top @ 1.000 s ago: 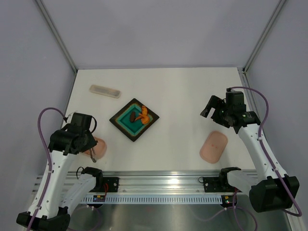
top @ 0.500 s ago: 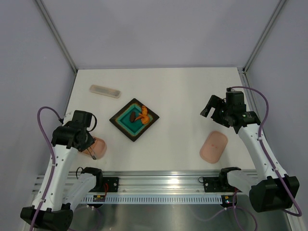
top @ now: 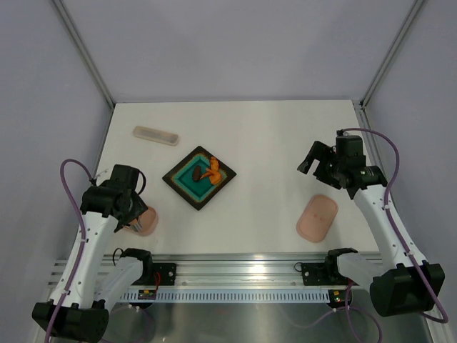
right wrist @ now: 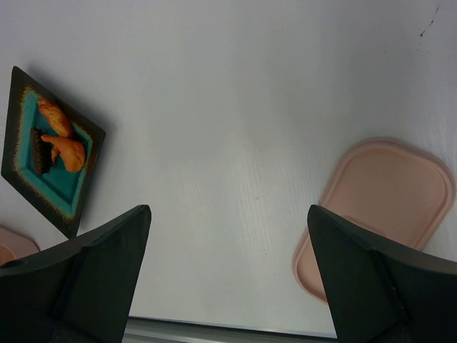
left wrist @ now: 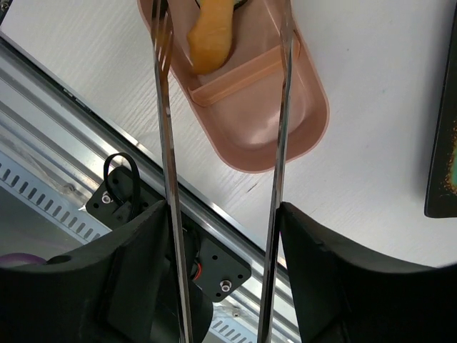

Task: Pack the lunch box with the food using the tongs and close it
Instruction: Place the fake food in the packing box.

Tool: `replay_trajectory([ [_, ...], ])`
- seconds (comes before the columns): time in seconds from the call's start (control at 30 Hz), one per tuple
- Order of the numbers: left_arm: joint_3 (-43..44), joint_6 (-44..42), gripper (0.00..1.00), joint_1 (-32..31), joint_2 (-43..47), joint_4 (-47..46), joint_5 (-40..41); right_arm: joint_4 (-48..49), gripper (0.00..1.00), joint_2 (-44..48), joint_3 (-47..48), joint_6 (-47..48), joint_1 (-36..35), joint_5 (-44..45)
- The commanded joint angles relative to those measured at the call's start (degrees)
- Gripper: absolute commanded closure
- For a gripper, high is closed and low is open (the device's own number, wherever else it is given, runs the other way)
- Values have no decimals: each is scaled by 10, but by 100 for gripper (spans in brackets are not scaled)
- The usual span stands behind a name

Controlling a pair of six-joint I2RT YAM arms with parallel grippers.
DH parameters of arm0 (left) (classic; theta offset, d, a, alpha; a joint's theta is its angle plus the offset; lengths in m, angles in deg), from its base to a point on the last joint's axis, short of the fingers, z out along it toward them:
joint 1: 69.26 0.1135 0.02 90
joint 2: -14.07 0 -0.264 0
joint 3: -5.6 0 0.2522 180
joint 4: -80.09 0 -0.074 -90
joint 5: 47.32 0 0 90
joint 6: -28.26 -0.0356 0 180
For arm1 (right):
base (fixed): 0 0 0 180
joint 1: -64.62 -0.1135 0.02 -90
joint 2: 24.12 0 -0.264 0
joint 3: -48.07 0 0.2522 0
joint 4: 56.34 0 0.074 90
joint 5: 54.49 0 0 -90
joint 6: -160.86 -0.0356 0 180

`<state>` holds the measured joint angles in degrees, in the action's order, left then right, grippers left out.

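The spread tongs swing off the yellow-orange piece next as my left gripper turns toward the dark tray (top: 187, 191), since that piece lies free inside the box.
The pink lunch box (left wrist: 246, 118) lies at the table's near left edge under my left gripper (left wrist: 221, 214), mostly hidden by the arm in the top view (top: 148, 220). My left gripper is part open around the silver tongs (left wrist: 166, 143), whose arms stand spread over the box. A yellow-orange food piece (left wrist: 211, 36) lies in the box between the tong tips, free of them. An orange shrimp piece (top: 211, 171) and a dark brown lump (top: 196, 174) rest on the dark tray (top: 187, 191). The pink lid (top: 317, 217) lies flat at the right. My right gripper (right wrist: 228, 214) hangs open and empty above the table.
A long pale case (top: 156, 135) lies at the back left. The aluminium rail (left wrist: 64, 107) runs along the table's near edge, just beside the lunch box. Grey walls close the table on three sides.
The left gripper's fingers have widened and the tong arms have sprung apart over the lunch box. The left arm shifted slightly. The right arm has not moved.
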<state>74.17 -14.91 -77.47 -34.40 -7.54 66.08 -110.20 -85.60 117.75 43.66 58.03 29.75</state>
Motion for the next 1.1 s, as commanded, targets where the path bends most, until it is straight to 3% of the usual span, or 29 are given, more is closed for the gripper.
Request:
replay_trajectory([
  [0.0,17,-7,35,2,7,101,16,15,1,17,1,5,0,-15],
  [0.23,43,-21,51,2,11,90,-2,15,0,23,-1,3,0,-15],
  [0.4,43,-49,57,3,31,57,-65,13,0,27,-1,1,0,-14],
  [0.6,37,-65,74,2,54,23,-113,11,1,30,-3,0,-1,-13],
  [0.7,35,-64,72,2,58,9,-117,8,0,30,-1,0,0,-13],
  [0.9,38,-48,55,2,44,-2,-89,4,1,36,-1,0,-1,-10],
  [1.07,31,-48,55,3,26,-31,-94,-1,1,37,-1,2,0,-7],
])
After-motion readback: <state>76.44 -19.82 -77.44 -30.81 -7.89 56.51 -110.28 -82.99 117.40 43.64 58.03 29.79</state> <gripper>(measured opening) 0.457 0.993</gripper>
